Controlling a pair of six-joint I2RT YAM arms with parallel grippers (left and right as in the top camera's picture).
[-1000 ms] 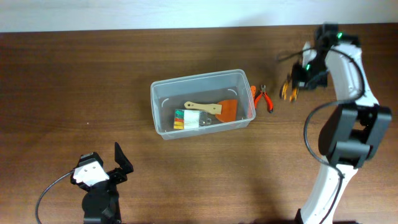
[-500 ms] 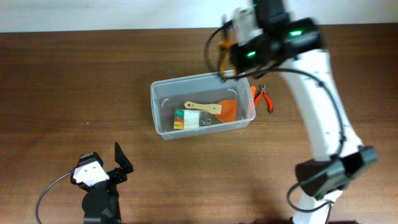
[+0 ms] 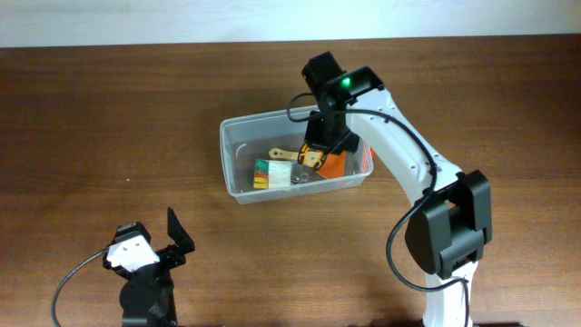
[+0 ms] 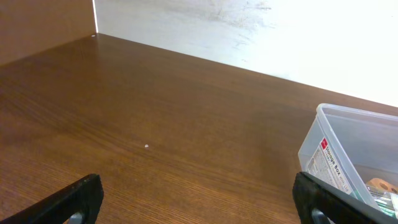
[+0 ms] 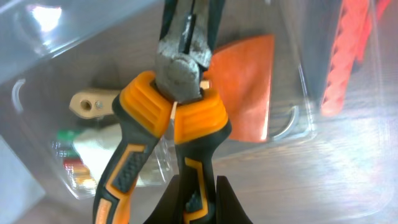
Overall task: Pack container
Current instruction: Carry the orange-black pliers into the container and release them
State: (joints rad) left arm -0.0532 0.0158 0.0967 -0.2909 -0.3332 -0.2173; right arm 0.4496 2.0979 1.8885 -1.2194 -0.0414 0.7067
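Note:
I will lower my right gripper toward the scraper's wooden handle [image 3: 287,154] and release the orange-and-black pliers across it, because they already hang over the open container [image 3: 238,136].
The clear plastic container [image 3: 238,136] stands mid-table. It holds an orange scraper with a wooden handle [image 3: 289,154] and a small pack of coloured bits [image 3: 261,173]. My right gripper [image 3: 318,150] hangs over the container's right half, shut on one handle of the orange-and-black pliers [image 5: 180,118]. In the right wrist view the gripper [image 5: 198,186] holds the pliers over the scraper, their nose toward the picture's top. My left gripper [image 3: 179,233] is open and empty at the front left. In its wrist view [image 4: 202,199] the container's corner [image 4: 348,149] shows at the right.
A red-handled tool [image 5: 348,56] shows through the container's right wall, lying outside it. My right arm [image 3: 408,163] arcs over the table right of the container. The table's back edge meets a white wall [image 4: 249,31].
My right arm has swung from the far right across to above the container, carrying the orange-and-black pliers, and now holds them low over its inside. The left arm has not moved.

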